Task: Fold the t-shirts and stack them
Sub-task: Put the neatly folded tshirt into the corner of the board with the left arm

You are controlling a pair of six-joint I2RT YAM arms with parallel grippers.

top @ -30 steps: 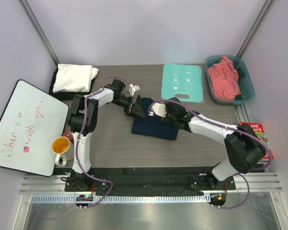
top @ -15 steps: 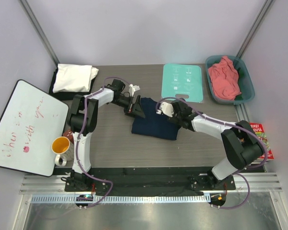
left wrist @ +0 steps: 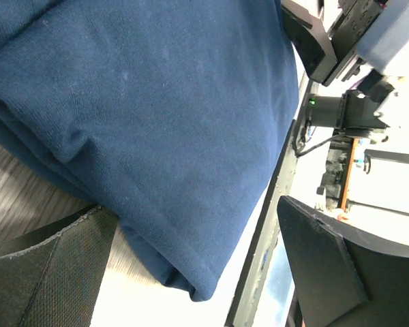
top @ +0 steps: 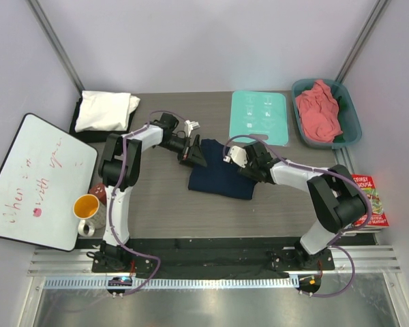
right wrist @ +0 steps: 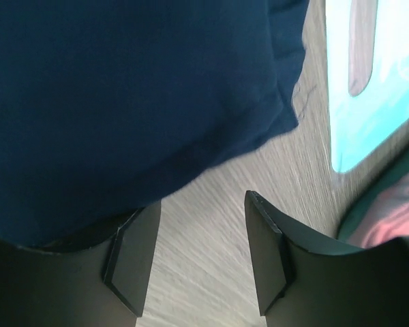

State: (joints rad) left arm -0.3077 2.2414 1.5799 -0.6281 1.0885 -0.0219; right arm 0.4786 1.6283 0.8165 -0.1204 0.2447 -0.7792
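Note:
My left gripper needs to shift a little toward my right gripper, farther over the navy t-shirt's folded edge point(top: 202, 163) point(left wrist: 176, 248).
A folded dark navy t-shirt point(top: 218, 176) lies mid-table. My left gripper point(top: 193, 155) is at its upper left corner, open wide. In the left wrist view the shirt's folded edge point(left wrist: 157, 136) reaches between the fingers point(left wrist: 51, 269), which are not closed on it. My right gripper point(top: 243, 160) is at the shirt's upper right edge, open. Only bare table shows between its fingers point(right wrist: 273, 245), and the navy cloth point(right wrist: 123, 88) hangs over the left one. A folded white t-shirt point(top: 105, 110) sits on a black one point(top: 82, 131) at the back left. A salmon pink t-shirt point(top: 318, 110) lies crumpled in the tub.
The teal tub point(top: 351, 116) stands at the back right, with the mint-green board point(top: 259, 117) to its left. A whiteboard point(top: 37, 180), a white mug with an orange-yellow inside point(top: 86, 206) and a dark red cup sit off the left edge. A book point(top: 369, 197) lies at the right.
My right gripper has drawn back to the right, off the top of the navy shirt to its right edge, and its jaws are opening. The left gripper has stayed put.

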